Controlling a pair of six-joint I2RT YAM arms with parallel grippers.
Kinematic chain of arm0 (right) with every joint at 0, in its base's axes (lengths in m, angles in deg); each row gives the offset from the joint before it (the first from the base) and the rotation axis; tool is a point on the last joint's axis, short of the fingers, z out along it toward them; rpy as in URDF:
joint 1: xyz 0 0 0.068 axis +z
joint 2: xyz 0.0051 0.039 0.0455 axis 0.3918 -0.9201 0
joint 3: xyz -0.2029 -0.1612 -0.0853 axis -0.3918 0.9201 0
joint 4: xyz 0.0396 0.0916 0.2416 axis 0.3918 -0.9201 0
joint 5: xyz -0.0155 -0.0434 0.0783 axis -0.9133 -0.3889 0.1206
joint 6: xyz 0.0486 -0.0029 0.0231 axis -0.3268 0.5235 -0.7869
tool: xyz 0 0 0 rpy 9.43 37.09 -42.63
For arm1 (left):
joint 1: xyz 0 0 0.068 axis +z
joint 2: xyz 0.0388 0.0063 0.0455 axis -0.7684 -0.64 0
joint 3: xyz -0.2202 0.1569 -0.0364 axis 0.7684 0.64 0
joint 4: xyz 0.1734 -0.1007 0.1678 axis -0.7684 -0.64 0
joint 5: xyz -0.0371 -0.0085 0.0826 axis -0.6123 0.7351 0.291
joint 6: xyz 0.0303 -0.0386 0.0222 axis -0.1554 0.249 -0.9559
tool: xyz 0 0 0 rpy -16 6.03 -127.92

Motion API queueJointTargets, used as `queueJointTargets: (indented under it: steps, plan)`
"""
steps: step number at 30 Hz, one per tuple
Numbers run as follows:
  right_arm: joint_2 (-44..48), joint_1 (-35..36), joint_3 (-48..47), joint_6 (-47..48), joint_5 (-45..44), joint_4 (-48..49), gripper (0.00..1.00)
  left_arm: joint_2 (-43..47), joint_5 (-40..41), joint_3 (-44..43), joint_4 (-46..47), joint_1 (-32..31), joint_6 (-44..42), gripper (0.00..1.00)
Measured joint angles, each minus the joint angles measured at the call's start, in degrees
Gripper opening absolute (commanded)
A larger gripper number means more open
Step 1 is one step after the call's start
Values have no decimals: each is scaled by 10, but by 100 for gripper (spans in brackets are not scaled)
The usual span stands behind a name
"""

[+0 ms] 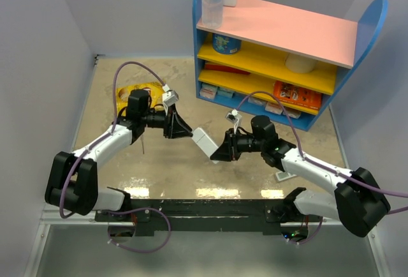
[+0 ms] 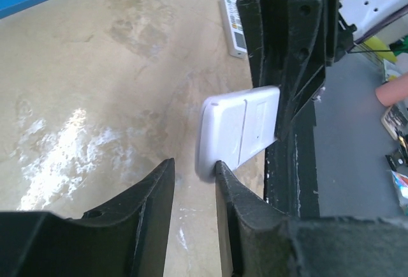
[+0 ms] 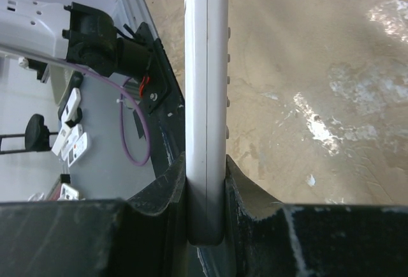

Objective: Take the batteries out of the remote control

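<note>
Next, my right gripper will move down until the remote control rests on the bare tabletop below and release it there, since my gripper still holds it in the air.
The remote control is a slim white bar held in the air between the two grippers. My right gripper is shut on its lower end, and the remote shows edge-on there with small buttons on its right side. In the left wrist view its plain white back faces the camera, with the cover seams visible. My left gripper is open with a narrow empty gap. Its right fingertip touches the remote's free end. No batteries are in view; they are hidden.
A blue shelf unit with pink and yellow boards stands at the back right. A yellow object lies behind the left arm. A small white labelled piece lies on the table near the right arm. A black rail runs along the near edge.
</note>
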Motion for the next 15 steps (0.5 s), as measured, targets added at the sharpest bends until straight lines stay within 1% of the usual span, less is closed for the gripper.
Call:
queueJointTargets:
  steps: [3, 5, 6, 7, 10, 13, 15]
  plan:
    - [0, -10, 3, -5, -4, -3, 0, -10, 12, 0, 0, 9, -3, 31]
    - [0, -12, 4, -8, -9, -4, 0, -16, 18, 0, -1, 10, -3, 32]
    - [0, -14, 4, -10, -10, -5, 0, -19, 19, 0, -1, 10, -3, 36]
    - [-1, -15, 5, -11, -10, -5, 0, -22, 21, 0, -1, 10, -3, 45]
    - [-2, -16, 5, -12, -9, -5, 0, -28, 28, 0, -1, 10, -7, 57]
    - [-2, -17, 5, -12, -8, -2, 0, -29, 33, 0, -2, 10, -8, 64]
    - [-2, -18, 5, -12, -5, -2, 0, -29, 33, 0, -1, 10, -10, 66]
